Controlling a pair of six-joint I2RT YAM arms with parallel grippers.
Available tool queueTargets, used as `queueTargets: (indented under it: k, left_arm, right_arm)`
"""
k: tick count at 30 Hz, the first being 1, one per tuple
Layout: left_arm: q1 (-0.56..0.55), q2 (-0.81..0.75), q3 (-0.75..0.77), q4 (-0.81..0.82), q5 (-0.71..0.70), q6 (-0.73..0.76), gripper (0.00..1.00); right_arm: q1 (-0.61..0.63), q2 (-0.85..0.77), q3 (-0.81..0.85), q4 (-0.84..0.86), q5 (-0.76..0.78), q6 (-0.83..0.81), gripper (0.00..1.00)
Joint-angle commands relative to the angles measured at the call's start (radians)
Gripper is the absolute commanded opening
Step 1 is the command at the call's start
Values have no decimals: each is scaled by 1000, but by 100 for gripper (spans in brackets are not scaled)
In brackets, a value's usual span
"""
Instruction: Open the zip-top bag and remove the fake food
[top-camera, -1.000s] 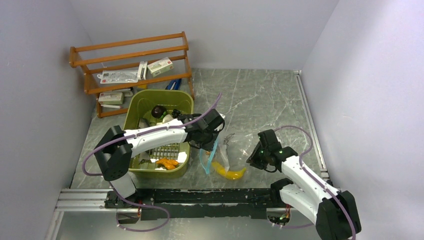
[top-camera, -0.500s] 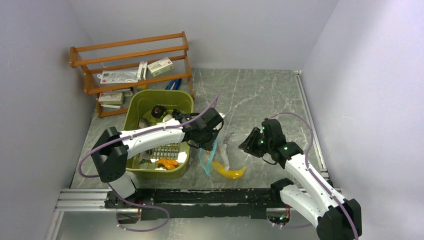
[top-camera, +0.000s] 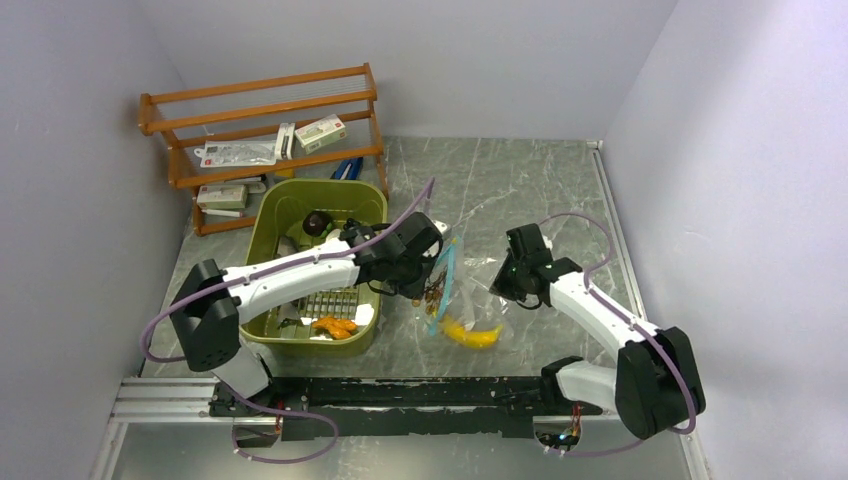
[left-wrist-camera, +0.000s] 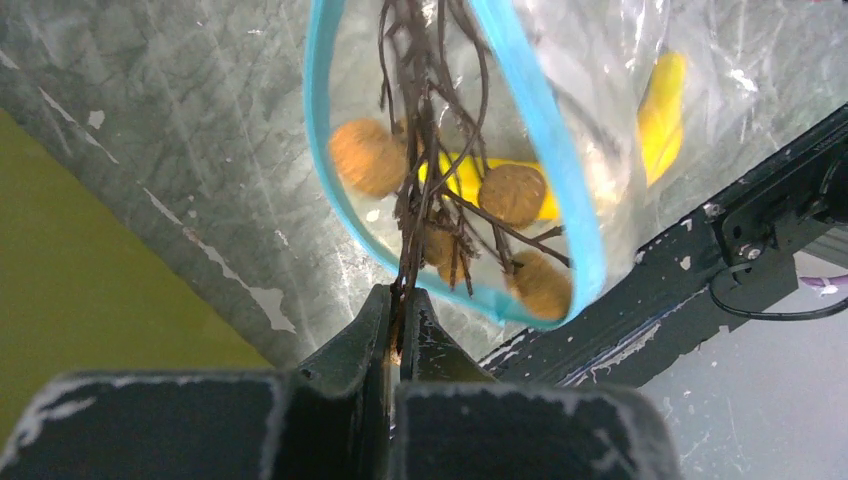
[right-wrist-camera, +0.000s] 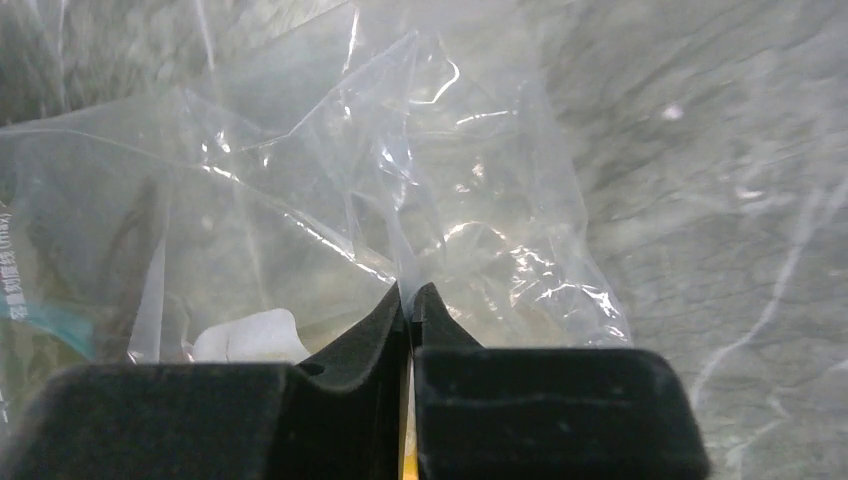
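Orange bits already lie in the bin, so my left gripper needs to go up, to the left in the top view and down into the bin to let go of the twigs there.
The zip-top bag (top-camera: 462, 272) is stretched between both grippers just right of the bin, its teal zip strip (left-wrist-camera: 545, 110) forming an open loop. My left gripper (top-camera: 425, 275) (left-wrist-camera: 400, 295) is shut on a bunch of brown twigs at the mouth's rim. Brown round pieces (left-wrist-camera: 512, 195) hang on those twigs inside the loop. A yellow banana (top-camera: 475, 334) (left-wrist-camera: 660, 110) lies low in the bag. My right gripper (top-camera: 503, 283) (right-wrist-camera: 408, 290) is shut on a fold of the bag's clear plastic (right-wrist-camera: 300, 200). A white piece (right-wrist-camera: 245, 335) shows through the plastic.
The olive-green bin (top-camera: 275, 215) on the left holds orange bits (top-camera: 333, 325) and a dark round piece (top-camera: 317, 222). A wooden rack (top-camera: 260, 105) with packets stands at the back left. A black rail (top-camera: 400, 390) runs along the near edge.
My right gripper moved left to the bag and shut on its plastic. The bag, limp under the left gripper before, is now pulled out between both grippers.
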Motion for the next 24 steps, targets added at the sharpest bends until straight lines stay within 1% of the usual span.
queueTargets:
  k: [1,3,5,9,11,16,20,24]
  left_arm:
    - [-3,-53,-13,-32,-27,-7,7]
    - [-3,-63,-25,-27,-26,-11,7]
    - [-2,-67,-33,-19,-20,-13,7]
    - [-3,-55,-25,-7,-10,-14,7]
    - [-3,-48,-12,-9,-8,-11,7]
    - [-3,-36,15,-24,-27,-4,7]
    - [-3,-18,22,-64,-59,11,7]
    - [-3,-38,25,-84,-75,25,7]
  right_arm:
    - [-46,-30,18,-29,142,-29,0]
    - [-81,-71,-3,-24,111,-50,0]
    - [-117,-104,-28,-9,47,-72,0]
    - [-129,-151,-67,3,-66,-102,0]
    - [-128,-169,-84,-1,-97,-112,0]
    - [-131,-207,-107,-29,-117,-140,0]
    - [-130,-256,-75,-65,-169,-187,0]
    - [-130,-322,-63,-88,-123,-194,0]
